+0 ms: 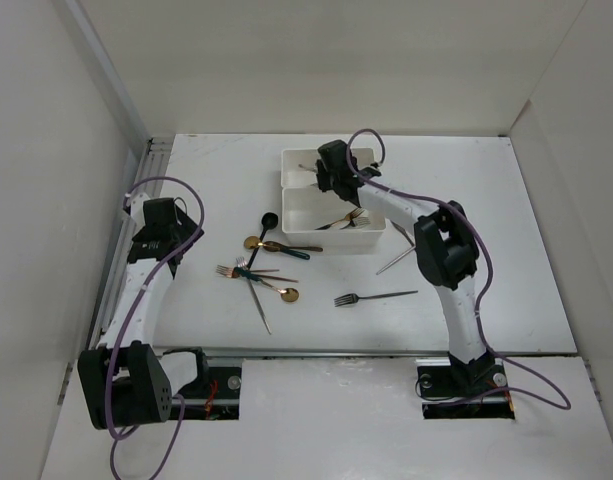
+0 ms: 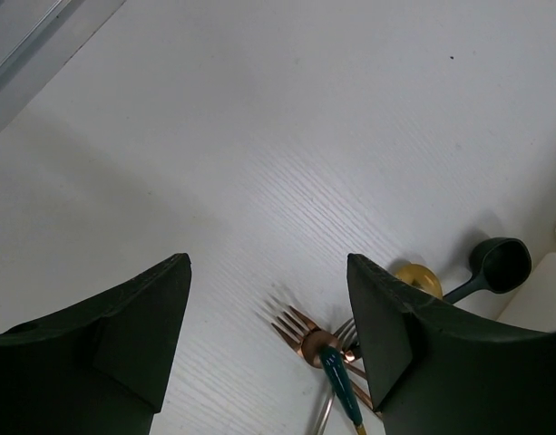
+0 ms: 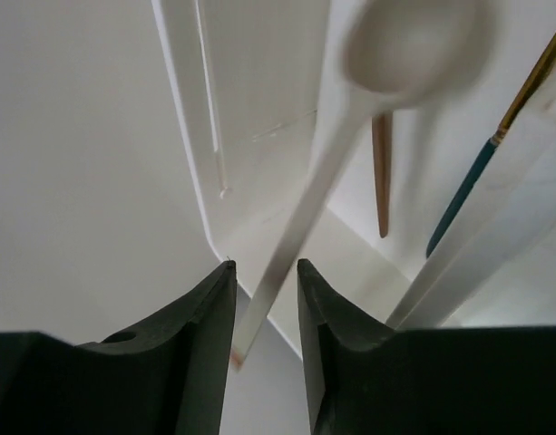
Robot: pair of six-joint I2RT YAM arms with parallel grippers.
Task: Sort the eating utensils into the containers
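Note:
I will swing my left gripper toward the crossed utensils, and turn and lower it onto the gold spoon's dark-teal handle, because that handle is on top of the copper fork.
My right gripper (image 1: 331,176) hangs over the far white tray (image 1: 291,165). In the right wrist view its fingers (image 3: 267,299) stand a little apart, with a blurred copper spoon (image 3: 300,217) loose between them, bowl over the tray floor. A teal-and-gold handle (image 3: 468,190) and a copper handle (image 3: 382,172) lie in the tray. The near tray (image 1: 296,215) holds a gold fork (image 1: 346,220). My left gripper (image 2: 268,299) is open and empty above the table, just beside a copper fork (image 2: 291,326) crossed by a teal handle (image 2: 341,385).
Loose utensils lie left of the trays: a black spoon (image 1: 267,222), a gold spoon (image 1: 254,242), the copper fork (image 1: 231,270), another gold spoon (image 1: 286,294). A dark fork (image 1: 371,297) and a silver utensil (image 1: 396,260) lie near the right arm. White walls enclose the table.

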